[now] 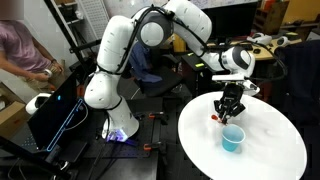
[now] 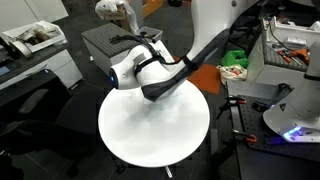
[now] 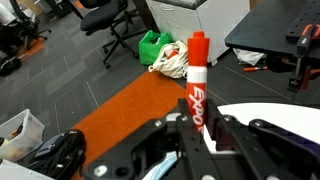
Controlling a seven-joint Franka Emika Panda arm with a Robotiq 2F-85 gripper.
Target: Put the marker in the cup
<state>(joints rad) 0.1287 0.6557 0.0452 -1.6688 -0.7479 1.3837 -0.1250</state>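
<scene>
The marker goes outward and down over the light blue cup's opening (image 1: 232,129) next for its release, since that opening lies below and outward of my gripper.
My gripper (image 3: 197,125) is shut on the red marker (image 3: 196,80), which stands upright between the fingers with its cap end sticking out. In an exterior view the gripper (image 1: 229,108) hangs just above and behind the light blue cup (image 1: 232,138), which stands upright on the white round table (image 1: 275,140). A red bit of the marker (image 1: 215,118) shows at the fingers. In the wrist view a curved light blue piece of the cup's rim (image 3: 160,168) shows below the fingers. In an exterior view the arm (image 2: 150,75) hides the cup and marker above the table (image 2: 155,130).
A person (image 1: 25,45) stands beside a black case (image 1: 60,110) near the robot base. Beyond the table edge the wrist view shows an orange floor strip (image 3: 130,110), a green bag (image 3: 155,45) and an office chair (image 3: 105,15). Benches with tools (image 2: 290,50) surround the table.
</scene>
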